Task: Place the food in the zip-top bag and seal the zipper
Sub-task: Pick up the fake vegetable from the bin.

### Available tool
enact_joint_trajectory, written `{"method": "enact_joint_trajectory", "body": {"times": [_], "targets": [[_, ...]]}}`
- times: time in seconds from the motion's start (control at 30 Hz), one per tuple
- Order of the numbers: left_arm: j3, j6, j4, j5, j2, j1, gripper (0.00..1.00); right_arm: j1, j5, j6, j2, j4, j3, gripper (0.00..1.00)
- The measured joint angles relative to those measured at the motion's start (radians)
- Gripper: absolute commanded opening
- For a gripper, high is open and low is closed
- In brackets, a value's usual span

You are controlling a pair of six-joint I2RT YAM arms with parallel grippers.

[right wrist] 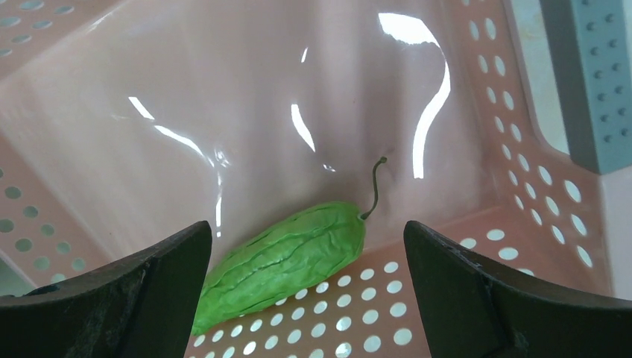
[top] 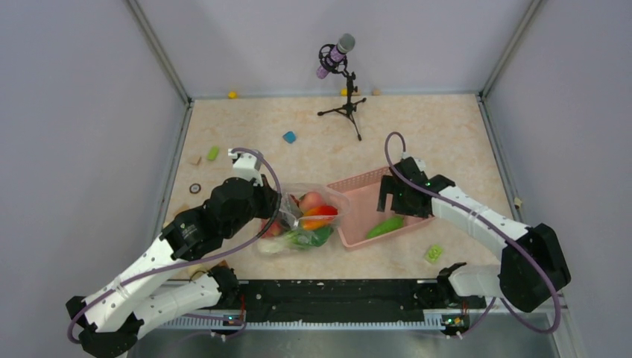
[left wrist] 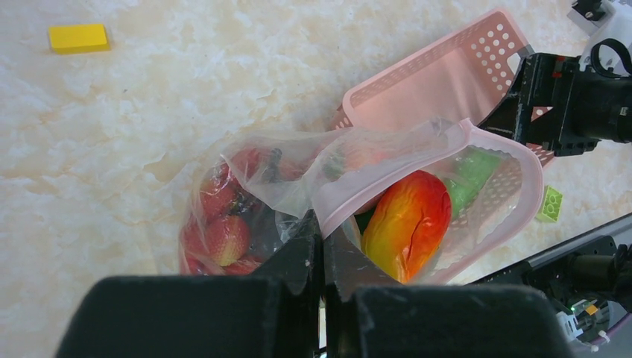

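Observation:
Next, my right gripper lowers into the pink basket (top: 358, 190) toward its near side, around the bitter gourd's stemmed end (top: 399, 221), because that end shows between my open fingers.
The clear zip-top bag (top: 305, 216) lies left of the pink basket (top: 358, 190), mouth towards the basket. It holds a red-yellow mango (left wrist: 408, 224), small red berries (left wrist: 223, 235), a pink fruit (top: 313, 200) and green bok choy (top: 305, 239). My left gripper (left wrist: 323, 242) is shut on the bag's near mouth edge (left wrist: 350, 205) and holds it open. The green bitter gourd (right wrist: 283, 257) lies in the basket (right wrist: 223, 112) against its near wall; it also shows in the top view (top: 385, 226). My right gripper (right wrist: 305, 298) is open above the bitter gourd, one finger on each side of it.
A microphone on a tripod (top: 344, 82) stands at the back. Small blocks lie around: blue (top: 289, 136), green (top: 213, 153), a green brick (top: 434, 253) near the front right, a yellow block (left wrist: 78, 37). Grey walls close in the table.

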Motion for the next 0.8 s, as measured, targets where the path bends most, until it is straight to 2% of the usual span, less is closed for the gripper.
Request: {"method": "enact_joint_trajectory", "body": {"times": [0.43, 0.8], "targets": [[0.0, 0.002, 0.0, 0.0, -0.002, 0.003, 0.0, -0.016, -0.201, -0.041, 0.134, 0.08, -0.003, 0.99], [0.0, 0.003, 0.0, 0.0, -0.003, 0.006, 0.0, -0.016, -0.449, -0.048, 0.154, 0.324, -0.087, 0.99]]}}
